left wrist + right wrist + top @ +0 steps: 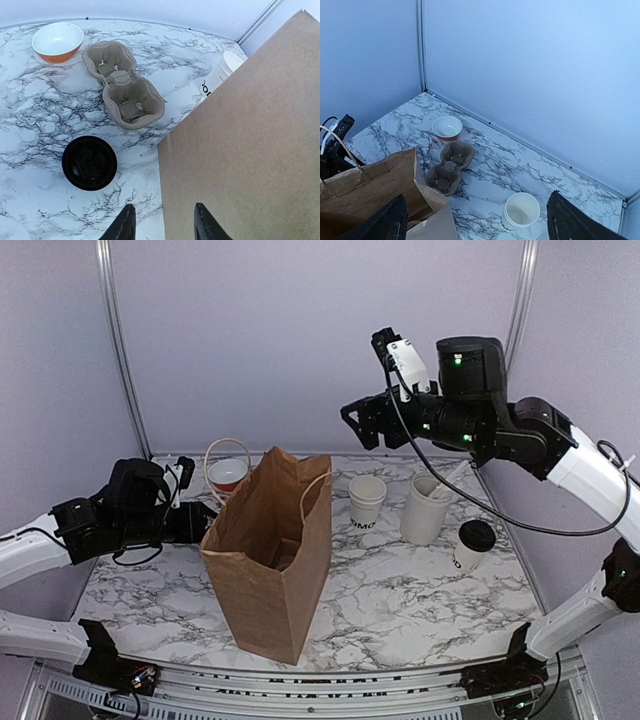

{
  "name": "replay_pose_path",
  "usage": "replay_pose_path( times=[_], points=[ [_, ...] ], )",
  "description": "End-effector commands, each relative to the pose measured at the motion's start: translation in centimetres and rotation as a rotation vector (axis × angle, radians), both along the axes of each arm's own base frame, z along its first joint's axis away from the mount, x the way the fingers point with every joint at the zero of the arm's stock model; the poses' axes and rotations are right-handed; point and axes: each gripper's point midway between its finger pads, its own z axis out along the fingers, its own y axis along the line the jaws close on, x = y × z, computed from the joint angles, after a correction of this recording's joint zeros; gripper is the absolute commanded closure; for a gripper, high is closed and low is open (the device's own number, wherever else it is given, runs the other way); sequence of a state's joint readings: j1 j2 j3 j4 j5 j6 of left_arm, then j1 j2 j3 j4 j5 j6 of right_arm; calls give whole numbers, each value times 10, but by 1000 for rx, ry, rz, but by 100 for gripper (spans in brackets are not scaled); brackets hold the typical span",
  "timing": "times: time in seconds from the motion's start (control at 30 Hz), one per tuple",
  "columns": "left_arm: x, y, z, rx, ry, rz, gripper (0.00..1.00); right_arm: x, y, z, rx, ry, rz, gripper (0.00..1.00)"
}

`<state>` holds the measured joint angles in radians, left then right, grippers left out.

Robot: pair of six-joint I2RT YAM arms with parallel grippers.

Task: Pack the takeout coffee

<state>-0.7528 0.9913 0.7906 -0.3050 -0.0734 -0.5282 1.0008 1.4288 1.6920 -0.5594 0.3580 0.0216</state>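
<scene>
The takeout coffee still stands outside the bag [270, 550]. My right gripper will move down and to the right in the top view, around the takeout coffee's black lid [477, 535].
The takeout coffee [473, 543], a small white cup with a black lid, stands on the marble at the right, in front of the frosted tumbler [424, 508]. It shows in neither wrist view. An open brown paper bag [270, 550] stands upright in the middle. My left gripper [197, 524] is low at the bag's left side. In the left wrist view the gripper [164, 226] has its fingers apart, with the bag's [240, 150] vertical edge between them. My right gripper [358, 422] hangs high above the table's back, wide open and empty [477, 222].
A lidless white cup [367, 502] [521, 210] stands right of the bag. Behind the bag's left side lie a cardboard cup carrier [122, 85] [449, 167] and an orange bowl [227, 475] [57, 41] [447, 127]. A loose black lid [89, 162] lies near my left gripper.
</scene>
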Motion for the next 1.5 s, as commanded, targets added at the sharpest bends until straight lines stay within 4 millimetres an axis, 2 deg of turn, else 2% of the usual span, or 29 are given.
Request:
replay_pose_path(
  times=[0.0, 0.17, 0.3, 0.43, 0.57, 0.77, 1.0, 1.17, 1.47],
  points=[
    [11, 18, 30, 24, -79, 65, 57, 1, -46, 32, 164, -35, -129, 7],
    [25, 30, 57, 5, -134, 140, 57, -5, -95, 11, 201, 9, -255, 6],
    [31, 36, 79, -18, -179, 181, 57, -14, -131, -14, 220, 60, -371, 6],
    [33, 40, 99, -37, -223, 206, 56, -23, -156, -43, 250, 122, -457, 5],
    [42, 55, 117, -48, -261, 265, 55, -30, -181, -77, 233, 175, -549, 3],
    [45, 60, 136, -63, -300, 289, 54, -17, -221, -124, 231, 300, -662, 3],
    [44, 63, 142, -68, -313, 290, 53, 2, -273, -174, 185, 426, -780, 3],
    [42, 65, 143, -65, -316, 290, 53, 17, -295, -212, 169, 510, -808, 3],
    [37, 70, 145, -53, -320, 280, 53, 36, -305, -247, 63, 551, -863, 9]
  ],
)
